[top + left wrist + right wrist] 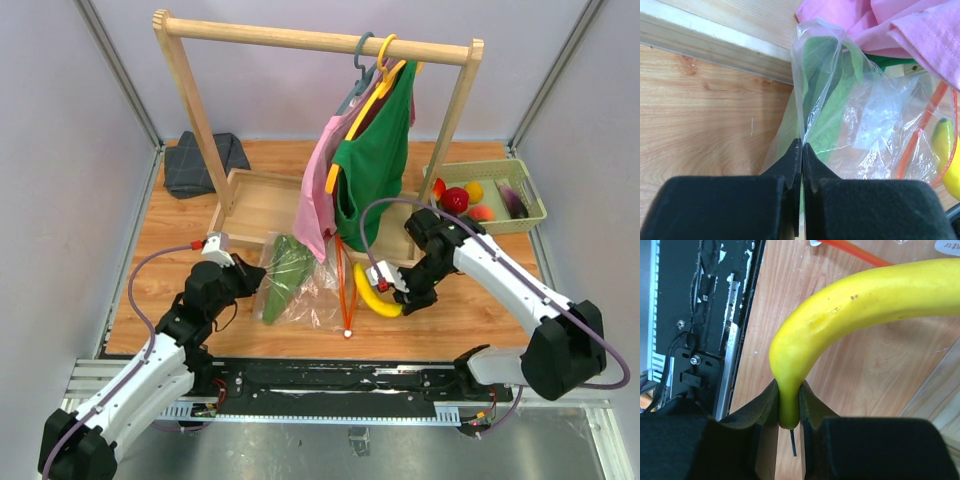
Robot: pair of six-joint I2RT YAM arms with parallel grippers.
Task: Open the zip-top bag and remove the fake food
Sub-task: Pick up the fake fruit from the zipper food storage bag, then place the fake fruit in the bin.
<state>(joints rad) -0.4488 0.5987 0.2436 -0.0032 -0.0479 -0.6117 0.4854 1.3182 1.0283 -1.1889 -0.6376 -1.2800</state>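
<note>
I need to raise the banana with my right gripper and swing it outward, to the right in the top view, over the green basket, where other fake food is.
The clear zip-top bag (pixel 300 285) lies on the wooden table, its orange-red zip strip (pixel 345 290) at the right and long green leafy pieces (pixel 282 272) inside. My left gripper (pixel 243 277) is shut on the bag's left edge; in the left wrist view the film (pixel 840 100) rises from the pinched jaws (pixel 802 145). My right gripper (pixel 398 291) is shut on the green stem end of the yellow banana (pixel 850 305), which lies just right of the zip strip (pixel 855 252). More fake food (pixel 458 198), red, yellow, peach and purple, sits in the green basket (pixel 530 215).
A wooden rack (pixel 320 40) holds a pink garment (pixel 322 180) and a green garment (pixel 375 160) hanging over the bag's far side. A wooden tray (pixel 250 205) forms the rack's base. A dark folded cloth (pixel 200 162) lies at the back left. The black rail (pixel 330 380) runs along the near edge.
</note>
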